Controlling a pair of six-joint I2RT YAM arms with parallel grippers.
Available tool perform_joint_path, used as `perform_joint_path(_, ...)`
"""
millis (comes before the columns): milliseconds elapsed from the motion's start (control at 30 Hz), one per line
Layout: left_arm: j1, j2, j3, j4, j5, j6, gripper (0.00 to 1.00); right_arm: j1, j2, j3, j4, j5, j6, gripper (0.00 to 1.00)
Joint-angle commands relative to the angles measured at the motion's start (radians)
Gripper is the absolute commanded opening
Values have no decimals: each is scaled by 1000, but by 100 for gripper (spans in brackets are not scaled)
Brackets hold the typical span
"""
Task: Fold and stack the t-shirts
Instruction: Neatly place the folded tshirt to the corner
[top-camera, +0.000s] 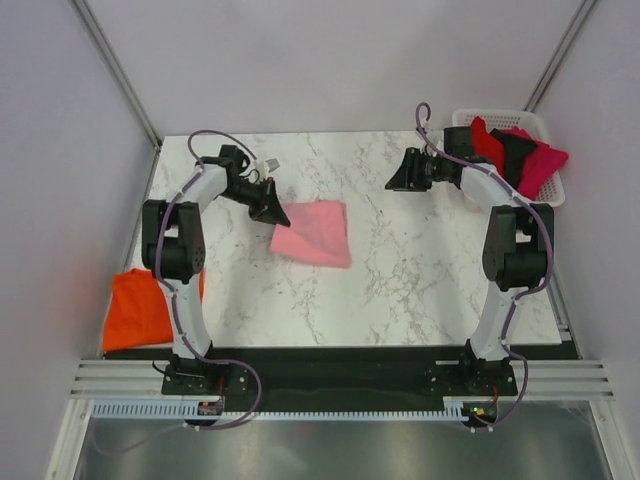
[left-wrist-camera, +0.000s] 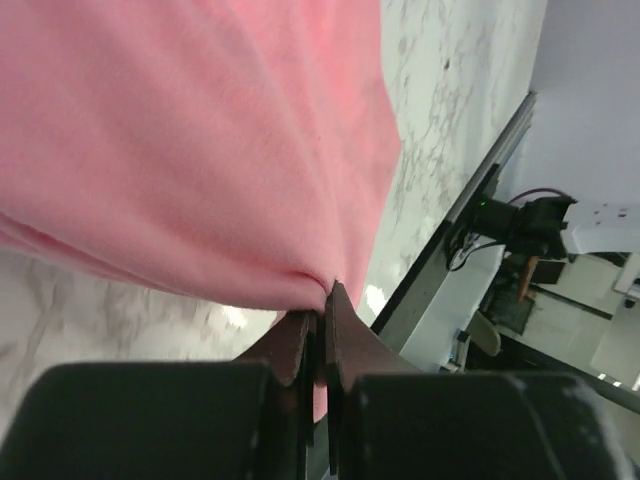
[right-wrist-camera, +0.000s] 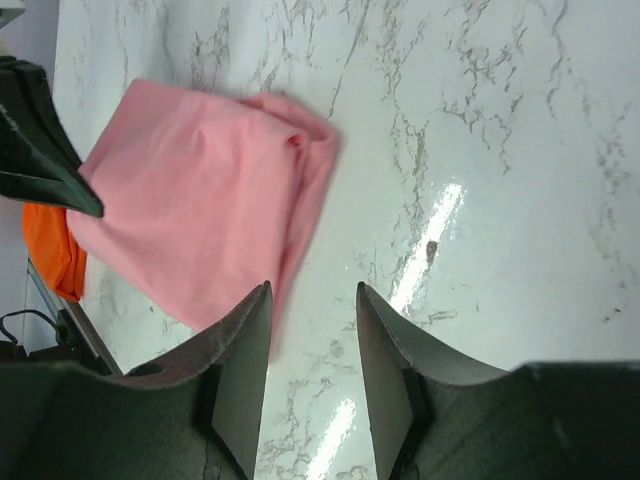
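Note:
My left gripper needs to move back over the orange t-shirt (top-camera: 140, 306) and let go of the pink one there, because that spot is to the gripper's left in the top view.
A folded light pink t-shirt (top-camera: 315, 232) lies left of the table's middle. My left gripper (top-camera: 272, 210) is shut on its left corner; the left wrist view shows the pink cloth (left-wrist-camera: 200, 150) pinched between the closed fingers (left-wrist-camera: 322, 305). My right gripper (top-camera: 396, 180) is open and empty above the bare marble at the back right; its view shows the pink shirt (right-wrist-camera: 200, 200) ahead of it. A folded bright orange t-shirt (top-camera: 140, 306) sits at the table's left edge. Red, black and magenta shirts (top-camera: 515, 152) hang out of a basket.
A white basket (top-camera: 548, 130) stands at the back right corner. Grey walls enclose the marble table (top-camera: 430, 270) on three sides. The black rail (top-camera: 330, 360) with the arm bases runs along the near edge.

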Motion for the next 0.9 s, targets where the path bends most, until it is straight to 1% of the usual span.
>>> perform_joint_path(0,43,-93,-33,-356,-80,284,2,-27,-56,-32,-30,5,-65,47)
perform_joint_path(33,48,-111,-42,-439,-100,309,2,-29,-60,-35,-33,5,-70,47)
perform_joint_path(67,53,-125,-53,-462,-127,348,2,-30,-67,-35,-34,6,-75,48)
perform_joint_path(167,71,-210,-98,-499,-227,369,2,-33,-76,-35,-39,2,-75,48)
perform_joint_path(233,79,-234,-119,-531,-287,386,2,-33,-82,-34,-38,-3,-66,48)
perform_joint_path(367,100,-314,-185,-584,-370,433,2,-32,-108,-40,-44,-18,-64,47)
perform_joint_path(433,114,-381,-223,-593,-445,452,2,-32,-119,-46,-51,-23,-72,47)
perform_joint_path(533,137,-457,-256,-642,-508,499,2,-32,-146,-77,-68,-34,-79,47)
perform_joint_path(600,194,-521,-268,-672,-528,525,2,-33,-169,-97,-73,-43,-84,47)
perform_joint_path(767,278,-638,-320,-720,-624,597,2,-32,-212,-169,-73,-61,-88,46)
perform_joint_path(867,304,-729,-355,-720,-680,626,2,-32,-222,-192,-74,-67,-93,46)
